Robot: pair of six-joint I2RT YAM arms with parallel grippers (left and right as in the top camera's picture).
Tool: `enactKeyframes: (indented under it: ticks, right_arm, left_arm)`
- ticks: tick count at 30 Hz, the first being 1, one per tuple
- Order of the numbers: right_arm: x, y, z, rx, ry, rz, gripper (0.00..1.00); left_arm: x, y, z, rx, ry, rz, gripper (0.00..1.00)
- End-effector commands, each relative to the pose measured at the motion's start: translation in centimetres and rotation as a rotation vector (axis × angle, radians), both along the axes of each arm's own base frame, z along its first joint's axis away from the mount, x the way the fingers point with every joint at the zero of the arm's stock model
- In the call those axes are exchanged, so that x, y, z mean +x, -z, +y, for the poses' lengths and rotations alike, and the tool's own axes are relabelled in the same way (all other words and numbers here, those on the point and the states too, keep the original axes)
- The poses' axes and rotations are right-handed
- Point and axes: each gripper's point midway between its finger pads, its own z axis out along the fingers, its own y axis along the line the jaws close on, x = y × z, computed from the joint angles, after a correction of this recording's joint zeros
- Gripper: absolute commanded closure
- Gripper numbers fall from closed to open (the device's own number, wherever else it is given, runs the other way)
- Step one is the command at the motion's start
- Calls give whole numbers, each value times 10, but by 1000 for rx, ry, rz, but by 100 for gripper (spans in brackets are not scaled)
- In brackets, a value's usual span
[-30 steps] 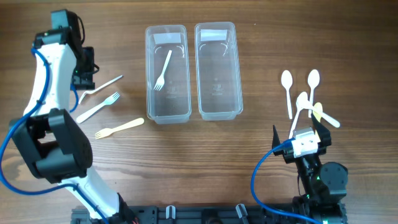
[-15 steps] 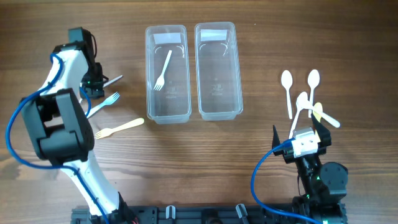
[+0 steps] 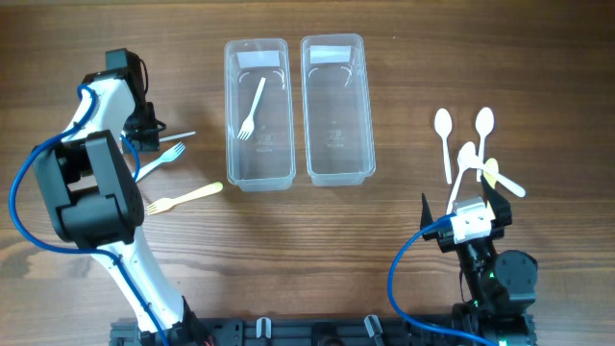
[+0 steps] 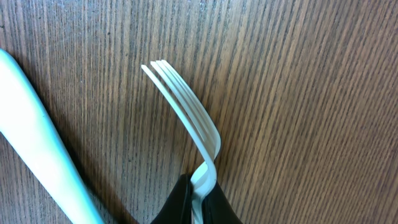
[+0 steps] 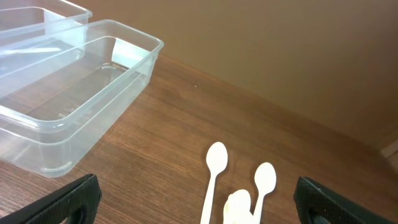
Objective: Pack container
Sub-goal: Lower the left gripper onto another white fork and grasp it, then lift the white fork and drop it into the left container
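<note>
My left gripper lifts the white fork over the nearer container [image 3: 260, 119] next, then turns the fork along the container's length.
My left gripper [image 3: 152, 135] is shut on a white fork [image 3: 181, 136] at the table's left side. In the left wrist view the black fingers [image 4: 177, 202] pinch the fork [image 4: 189, 115] at its neck, tines pointing away over the wood. Two clear containers stand at the back middle. The left container [image 3: 233, 144] holds one white fork [image 3: 252, 110]; the right container [image 3: 336, 168] has nothing in it. My right gripper [image 5: 198, 200] is open near the front right, with several spoons [image 5: 214, 165] lying beyond and between its fingers.
A pale blue fork [image 3: 165, 157] and a cream fork [image 3: 184, 198] lie on the wood just below my left gripper. White spoons [image 3: 443, 135] and a cream one [image 3: 500, 177] lie at the right. The pale fork's handle [image 4: 37, 155] runs beside the held fork.
My left gripper came down onto the white fork and shut on it. The fork's handle swung a little toward the front. The right arm has not moved.
</note>
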Motion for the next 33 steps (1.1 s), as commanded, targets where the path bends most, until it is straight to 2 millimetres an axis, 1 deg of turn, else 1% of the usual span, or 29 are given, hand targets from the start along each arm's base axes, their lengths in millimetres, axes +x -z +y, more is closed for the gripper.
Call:
enactKeyframes:
  ticks: [1, 4, 5, 6, 7, 9, 10, 12, 13, 14, 15, 17, 20, 21, 22, 23, 24, 26, 28, 31, 33]
  right_arm:
    - [0, -3, 1, -5, -10, -12, 0]
    - [0, -3, 1, -5, -10, -12, 0]
    - [0, -3, 1, -5, -10, -12, 0]
    - [0, -3, 1, -5, -10, -12, 0]
    - [0, -3, 1, -5, -10, -12, 0]
    - [0, -3, 1, -5, -10, -12, 0]
    - [0, -3, 1, -5, -10, -12, 0]
    - [0, -3, 1, -5, -10, -12, 0]
    - [0, -3, 1, -5, -10, -12, 0]
    - [0, -3, 1, -5, -10, -12, 0]
    - [0, -3, 1, -5, -10, -12, 0]
    - [0, -3, 1, -6, -10, -12, 0]
    - [0, -3, 1, -5, -10, -12, 0]
    - [0, -3, 1, -5, -10, -12, 0]
    - [0, -3, 1, -5, -10, -12, 0]
    - [0, -3, 1, -5, -10, -12, 0]
    - [0, -3, 1, -5, -10, -12, 0]
    - [0, -3, 1, -5, -10, -12, 0]
    - [0, -3, 1, -5, -10, -12, 0]
    - [0, -3, 1, -5, -10, -12, 0]
    - [0, -3, 1, -5, -10, -12, 0]
  left_arm:
    - [15, -30, 17, 9, 23, -82, 96]
    - [37, -78, 33, 51, 108, -190, 96]
    - [59, -128, 32, 68, 262, -309, 96]
    - [68, -147, 26, 70, 349, -366, 96]
    - [73, -159, 20, 66, 406, -406, 96]
    - [90, -187, -4, 39, 594, -524, 96]
    - [99, -203, -25, 22, 756, -603, 96]
    - [111, -227, -62, 19, 1032, -725, 96]
    - [115, -238, -90, 22, 1227, -795, 96]
    - [115, -242, -106, 29, 1337, -823, 96]
    - [114, -242, -116, 42, 1406, -828, 96]
    - [110, -236, -142, 82, 1580, -802, 96]
    - [100, -223, -174, 130, 1810, -744, 96]
    - [97, -219, -182, 135, 1862, -728, 96]
    - [93, -212, -194, 140, 1941, -704, 96]
    - [90, -209, -202, 136, 1981, -695, 96]
    - [86, -201, -214, 134, 2036, -676, 96]
    - [83, -191, -226, 136, 2073, -630, 96]
    - [80, -179, -234, 139, 2091, -559, 96]
    - [71, -161, -241, 128, 2112, -445, 96]
    - [61, -149, -246, 91, 2128, -381, 96]
